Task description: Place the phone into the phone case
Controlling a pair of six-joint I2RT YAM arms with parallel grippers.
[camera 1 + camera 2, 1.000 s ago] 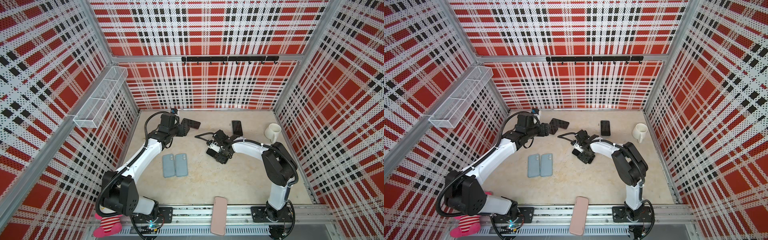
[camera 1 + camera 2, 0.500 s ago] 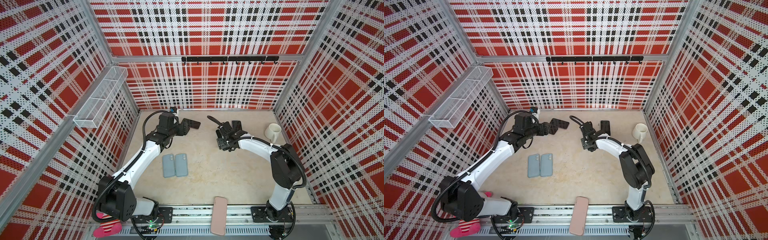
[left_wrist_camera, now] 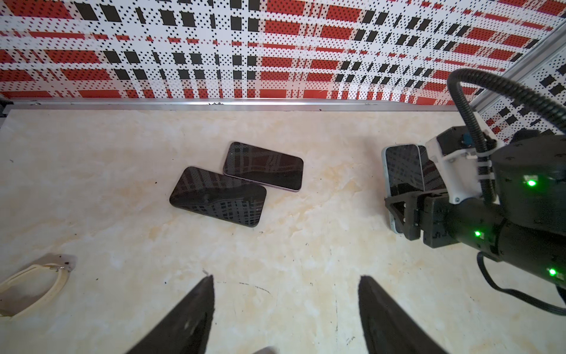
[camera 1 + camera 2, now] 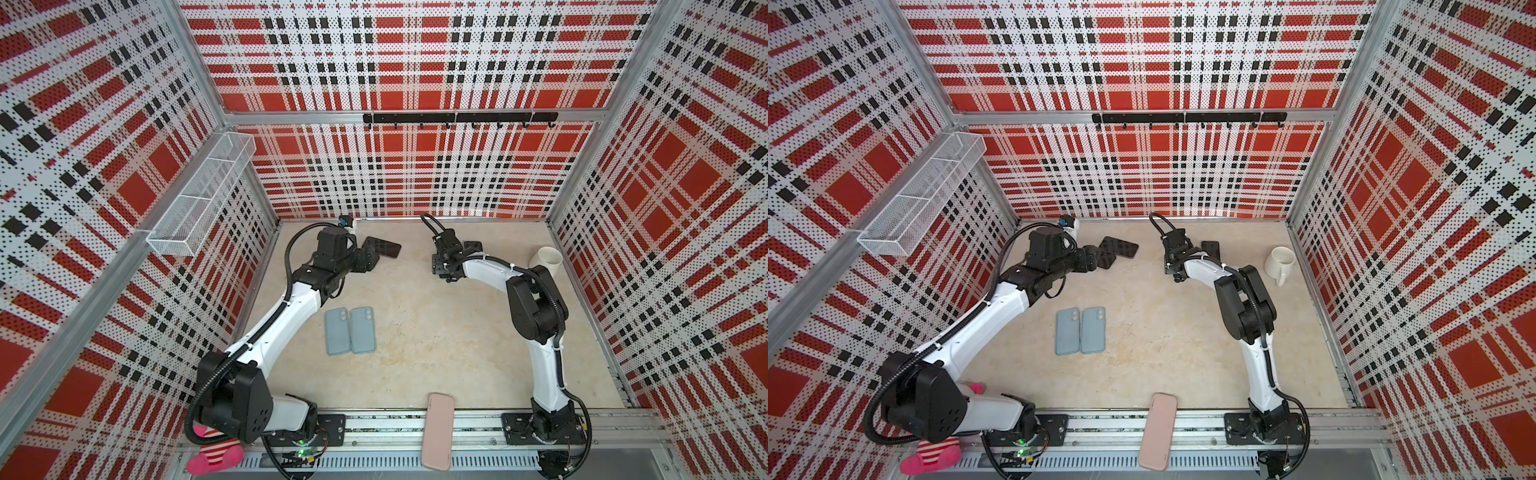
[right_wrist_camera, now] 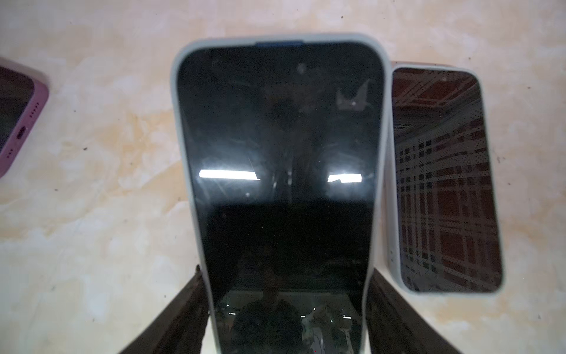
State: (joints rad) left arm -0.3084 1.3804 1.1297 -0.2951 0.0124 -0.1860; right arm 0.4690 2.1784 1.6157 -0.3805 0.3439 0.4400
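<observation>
The right gripper lowers the dark-screened phone (image 5: 275, 138) flat onto the tabletop next and releases it, since the tabletop below it lies bare beside the other pale-cased phone.
My right gripper (image 5: 284, 272) is shut on a dark-screened phone (image 5: 275, 138) with a pale case rim around it. The fingers press its two long sides and hold it above the table. In both top views this gripper (image 4: 446, 259) is at the back middle, and the wrist hides the phone. My left gripper (image 3: 286, 279) is open and empty, high over the table at the back left (image 4: 368, 259). Two light blue phone cases (image 4: 336, 331) (image 4: 363, 330) lie side by side, backs up, at the centre left.
Another pale-cased phone (image 5: 444, 180) lies just beside the held one. Two dark phones (image 3: 217, 196) (image 3: 263, 167) lie ahead of the left gripper, one in a purple case. A white mug (image 4: 549, 259) stands at the back right. A pink case (image 4: 437, 436) rests on the front rail.
The right gripper has carried the phone from the middle of the table to the back, next to the other pale-cased phone. The left arm has barely moved.
</observation>
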